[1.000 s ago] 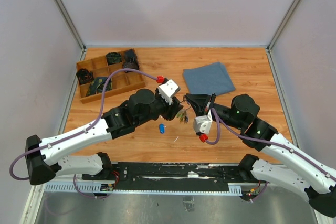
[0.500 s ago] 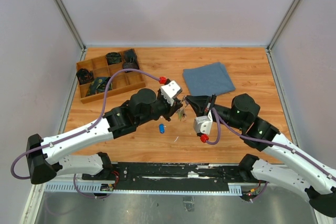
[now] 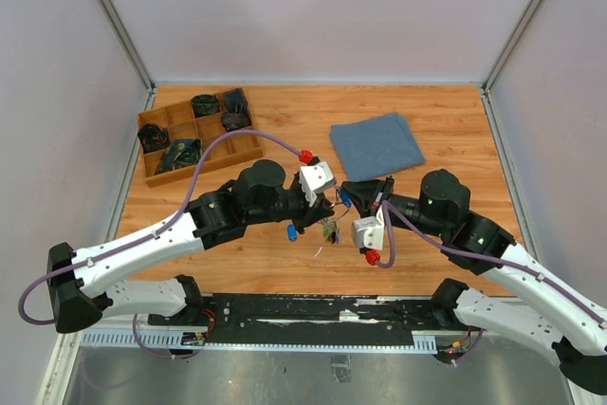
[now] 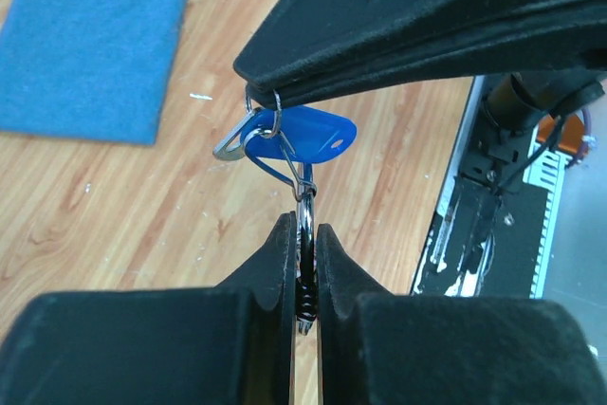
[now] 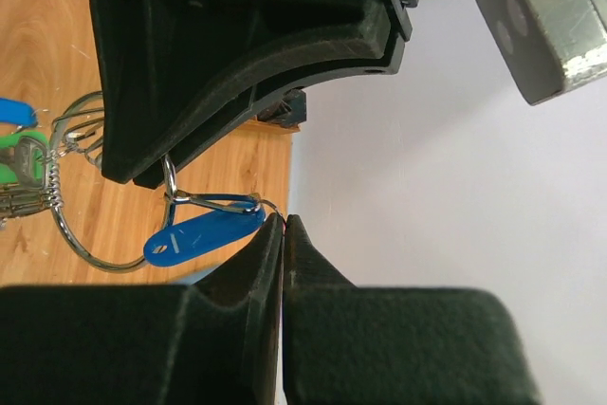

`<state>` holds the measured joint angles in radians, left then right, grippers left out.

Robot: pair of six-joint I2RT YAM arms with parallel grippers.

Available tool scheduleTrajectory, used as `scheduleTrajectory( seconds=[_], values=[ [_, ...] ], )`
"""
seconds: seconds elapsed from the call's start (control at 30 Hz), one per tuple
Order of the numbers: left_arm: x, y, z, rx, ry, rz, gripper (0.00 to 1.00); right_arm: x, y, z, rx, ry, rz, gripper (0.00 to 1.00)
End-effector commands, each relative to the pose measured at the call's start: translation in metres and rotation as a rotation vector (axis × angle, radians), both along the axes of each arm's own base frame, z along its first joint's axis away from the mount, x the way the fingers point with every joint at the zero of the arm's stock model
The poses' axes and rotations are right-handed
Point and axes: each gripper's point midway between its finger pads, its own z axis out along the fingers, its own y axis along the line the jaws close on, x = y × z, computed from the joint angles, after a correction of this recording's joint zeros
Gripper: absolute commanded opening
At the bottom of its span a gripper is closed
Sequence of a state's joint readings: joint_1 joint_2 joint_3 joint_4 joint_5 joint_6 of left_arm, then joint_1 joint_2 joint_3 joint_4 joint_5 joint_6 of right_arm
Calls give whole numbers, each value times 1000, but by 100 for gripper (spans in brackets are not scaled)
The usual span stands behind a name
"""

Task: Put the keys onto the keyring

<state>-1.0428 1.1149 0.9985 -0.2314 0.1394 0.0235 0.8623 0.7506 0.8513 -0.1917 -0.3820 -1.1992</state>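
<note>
My left gripper lowers the key bunch, which hangs above the table, to the bare wood beside the loose blue-headed key next and releases the keyring there.
My left gripper is shut on the thin silver keyring, pinching it at a small coiled section. A key with a bright blue head hangs on the wire just past my fingertips, under the right gripper's black fingers. My right gripper is shut on the ring's thin wire beside that blue key. The ring's big loop carries green- and blue-headed keys. From above, both grippers meet over the table's middle, with the key bunch dangling below. Another blue-headed key lies on the table.
A wooden compartment tray with dark objects sits at the back left. A folded blue cloth lies at the back right, also in the left wrist view. Grey walls enclose the table on three sides.
My left gripper has closed on the keyring and its wrist has turned. The key bunch has dropped lower and nearer. The right gripper stayed shut and shifted slightly nearer.
</note>
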Motion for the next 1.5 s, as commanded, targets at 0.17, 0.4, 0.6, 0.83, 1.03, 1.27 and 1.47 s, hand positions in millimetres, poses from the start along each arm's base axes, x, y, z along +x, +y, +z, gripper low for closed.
scheduleTrajectory(
  seconds=[0.17,0.4,0.6,0.83,1.03,1.27,1.47],
  values=[
    [-18,-8,6,20,-7,-95,1,-10,-1,3,-47,8,37,1],
    [-22,-10,4,31,-9,-108,1,-10,2,-16,-96,30,51,1],
    [-27,-12,1,34,-1,-125,0,-9,9,-27,-102,53,67,11],
    [-30,-14,-2,13,26,-118,1,2,5,-6,84,66,-30,30],
    [-35,-17,-3,-25,55,-133,1,10,-19,1,223,163,-185,41],
    [-38,-22,-7,-36,77,-148,1,-3,-37,-31,59,209,-202,46],
    [-36,-23,-10,-23,75,-141,1,-30,-44,-48,-84,267,-104,46]
  ],
)
